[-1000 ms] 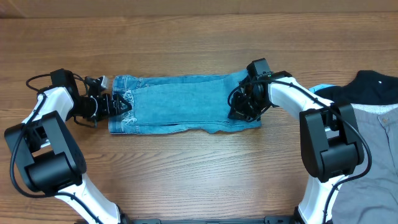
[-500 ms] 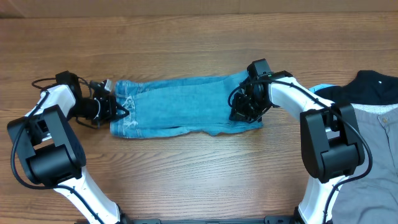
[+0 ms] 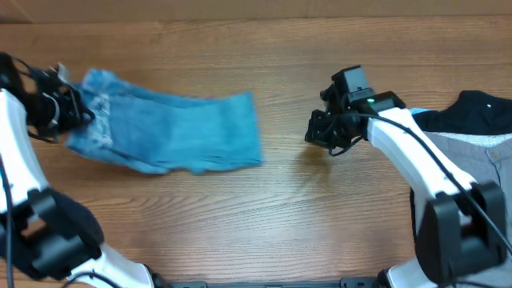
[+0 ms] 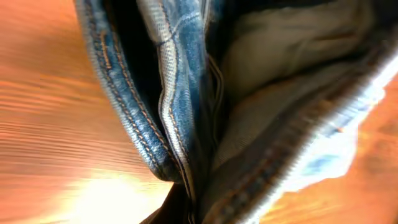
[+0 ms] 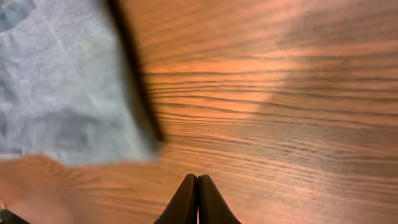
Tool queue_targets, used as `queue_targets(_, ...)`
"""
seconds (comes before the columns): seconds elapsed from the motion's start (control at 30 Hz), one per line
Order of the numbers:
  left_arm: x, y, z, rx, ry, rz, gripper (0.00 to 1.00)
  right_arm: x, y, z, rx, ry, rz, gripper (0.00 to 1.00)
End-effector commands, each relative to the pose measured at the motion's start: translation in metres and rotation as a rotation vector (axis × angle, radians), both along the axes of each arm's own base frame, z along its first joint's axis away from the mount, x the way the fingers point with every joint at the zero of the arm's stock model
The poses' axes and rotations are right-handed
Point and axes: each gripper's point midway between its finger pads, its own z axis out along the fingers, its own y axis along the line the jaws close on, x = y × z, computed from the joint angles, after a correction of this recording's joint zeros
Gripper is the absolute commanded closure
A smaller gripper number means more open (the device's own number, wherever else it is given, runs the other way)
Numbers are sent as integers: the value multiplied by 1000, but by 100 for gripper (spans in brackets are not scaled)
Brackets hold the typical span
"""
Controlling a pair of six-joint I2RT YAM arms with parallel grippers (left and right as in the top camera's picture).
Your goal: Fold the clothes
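The left gripper carries the held end of the jeans over toward their loose end next, as the jeans still stretch long to the right in the overhead view.
The light blue jeans [image 3: 184,128], folded into a long band, lie slanted across the left half of the table. My left gripper [image 3: 78,114] is shut on their left end at the table's far left. The left wrist view is filled with denim seams and folds [image 4: 180,106], and the dark fingertips [image 4: 183,208] barely show under the cloth. My right gripper [image 3: 318,134] is shut with nothing in it, over bare wood to the right of the jeans. In the right wrist view its closed fingers [image 5: 198,190] hover above the table, with blurred pale blue-grey cloth [image 5: 62,81] at upper left.
A black garment [image 3: 480,112] and a grey garment [image 3: 472,160] are piled at the table's right edge, behind my right arm. Bare wood lies between the jeans and the right gripper.
My left gripper closed on the jeans' left end and dragged them left, lifting that end. My right gripper came off the jeans' right end and drew back to the right.
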Motion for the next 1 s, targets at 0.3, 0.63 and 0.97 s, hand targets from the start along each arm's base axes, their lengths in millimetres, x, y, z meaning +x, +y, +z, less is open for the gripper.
queue_targets(0.3, 30, -82, 31, 176, 1, -59, 96, 1, -5, 25, 3, -72, -9, 94)
queue_targets(0.63, 69, -164, -45, 124, 157, 27, 96, 1, -5, 25, 2, -77, -6, 94)
queue_targets(0.97, 86, -259, -116, 51, 231, -26, 96, 2, -5, 26, 3, -81, -6, 94)
